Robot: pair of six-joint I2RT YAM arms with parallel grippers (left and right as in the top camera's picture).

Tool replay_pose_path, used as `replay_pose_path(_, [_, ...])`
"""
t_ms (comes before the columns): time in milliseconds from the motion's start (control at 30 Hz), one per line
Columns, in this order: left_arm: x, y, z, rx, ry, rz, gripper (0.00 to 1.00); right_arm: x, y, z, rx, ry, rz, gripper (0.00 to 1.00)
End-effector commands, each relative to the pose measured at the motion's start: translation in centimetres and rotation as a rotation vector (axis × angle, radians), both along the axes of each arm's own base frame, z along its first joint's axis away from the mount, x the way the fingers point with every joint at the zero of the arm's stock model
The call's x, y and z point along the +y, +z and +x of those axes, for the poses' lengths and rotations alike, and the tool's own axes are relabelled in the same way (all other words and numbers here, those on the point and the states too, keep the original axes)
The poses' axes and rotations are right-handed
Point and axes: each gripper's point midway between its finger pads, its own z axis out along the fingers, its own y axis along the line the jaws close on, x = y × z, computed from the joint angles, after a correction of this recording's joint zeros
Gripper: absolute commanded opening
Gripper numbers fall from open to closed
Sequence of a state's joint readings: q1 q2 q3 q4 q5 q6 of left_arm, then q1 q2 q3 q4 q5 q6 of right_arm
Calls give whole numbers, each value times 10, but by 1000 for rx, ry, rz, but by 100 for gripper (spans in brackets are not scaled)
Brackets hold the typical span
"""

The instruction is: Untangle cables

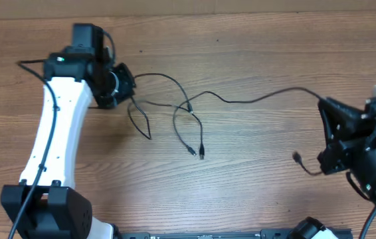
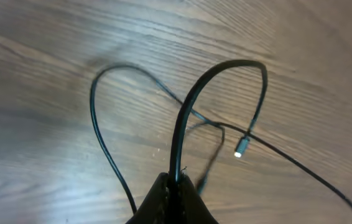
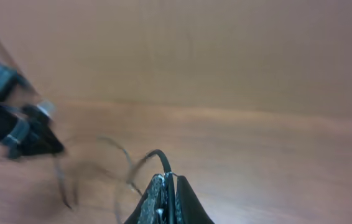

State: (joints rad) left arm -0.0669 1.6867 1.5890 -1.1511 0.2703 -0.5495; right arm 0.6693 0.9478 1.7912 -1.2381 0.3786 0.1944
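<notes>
My left gripper is above the tabletop by the loose loop (image 1: pixel 137 111), which is nearer my base, so it will next go down and slightly back to release its cable.
Thin black cables (image 1: pixel 175 106) lie spread in loose loops on the wooden table, and two plug ends (image 1: pixel 198 153) sit side by side near the middle. My left gripper (image 1: pixel 129 90) is shut on one cable at the left end of the tangle. In the left wrist view that cable (image 2: pixel 191 99) arches up out of the shut gripper (image 2: pixel 176 182) and drops to a small plug (image 2: pixel 241 148). A long cable (image 1: pixel 268 98) runs right to my right gripper (image 1: pixel 321 101). The right wrist view shows this gripper (image 3: pixel 168 180) shut on the cable (image 3: pixel 154 154).
Another short cord with a plug end (image 1: pixel 297 158) trails beside the right arm (image 1: pixel 364 149). The white left arm (image 1: pixel 58 126) reaches in from the front left. The left arm shows as a blur (image 3: pixel 11 121) in the right wrist view. The table is plain wood.
</notes>
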Motion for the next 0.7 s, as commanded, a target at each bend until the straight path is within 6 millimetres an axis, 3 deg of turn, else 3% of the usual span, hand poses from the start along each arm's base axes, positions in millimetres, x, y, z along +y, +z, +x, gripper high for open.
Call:
replay_pose_path(0, [-5,-29,-13,47,-7,103,4,-2,60,-8,-214,47,21,4])
replay_pose_path(67, [-5,-45,-18,64,12,157,4,-19,98,-11,-342,-27,69,4])
replay_pose_path(167, [0,-69,-23,78,58,238,4,-68,154,-24,-524,-252,162,4])
replay_pose_path(267, [12,-89,-29,97,139,288,4,-125,185,-44,-628,-527,218,4])
replay_pose_path(433, [31,-108,-31,95,191,328,4,-190,201,-81,-662,-883,220,4])
replay_pose_path(500, [41,-109,-30,92,217,354,4,-199,203,-89,-662,-929,214,4])
replay_pose_path(667, [54,-109,-30,99,255,356,4,-197,200,-87,-644,-928,156,4])
